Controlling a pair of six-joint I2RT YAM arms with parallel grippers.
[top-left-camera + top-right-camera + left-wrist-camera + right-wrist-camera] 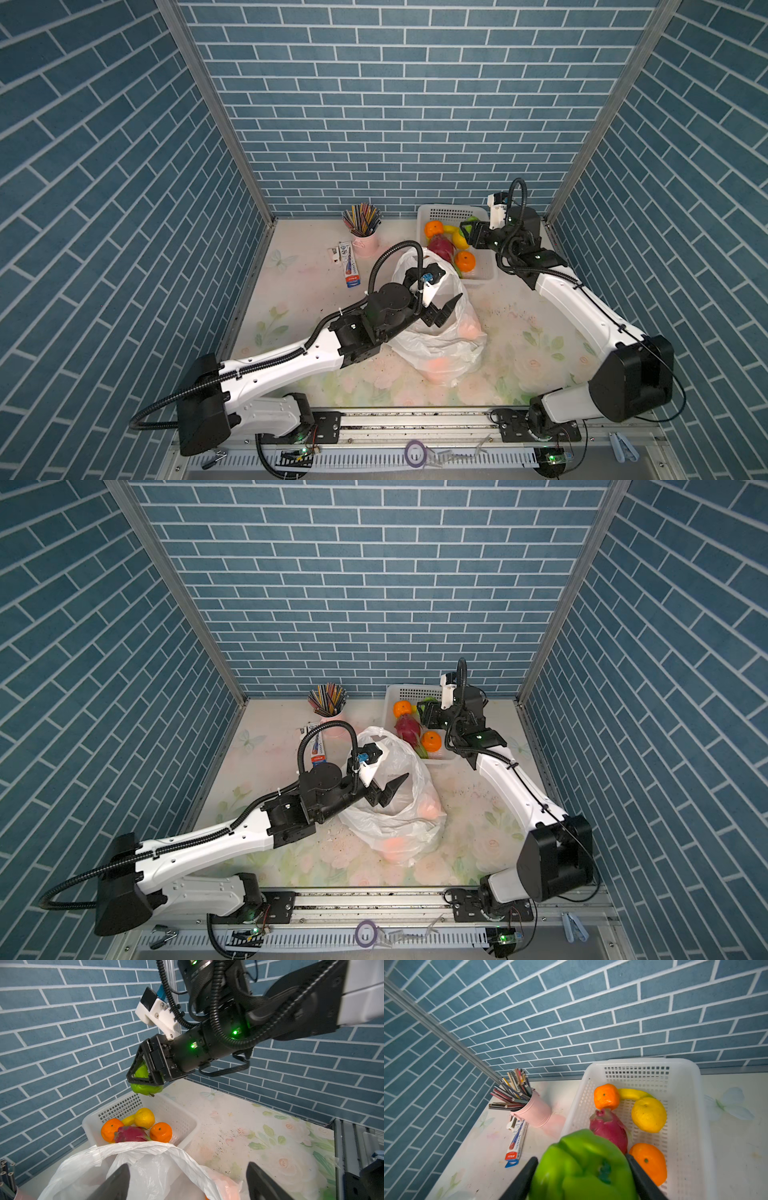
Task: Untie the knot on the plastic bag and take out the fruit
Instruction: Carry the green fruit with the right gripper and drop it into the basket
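Observation:
I need to move my right gripper outward and down to the basket's far end (634, 1087) and let go of the fruit there, where there is room beyond the lemon (649, 1114).
The white plastic bag (440, 336) (395, 816) lies mid-table with its mouth gaping (145, 1159); no knot shows. Orange fruit (469, 328) shows through the plastic. My left gripper (444, 309) (388, 791) (188, 1167) hangs open just over the bag's mouth, with nothing between its fingers. My right gripper (467, 232) (424, 712) (581, 1167) is shut on a bumpy green fruit (581, 1169) (145, 1087), held above the white basket (643, 1061) (428, 212). In the basket lie two oranges (606, 1097), a lemon (649, 1114) and a dragon fruit (609, 1128).
A banana (631, 1094) also lies in the basket. A pink cup of pencils (365, 243) and a small red, white and blue box (349, 264) stand at the back left. Blue brick walls close in three sides. A metal rail (415, 419) runs along the front.

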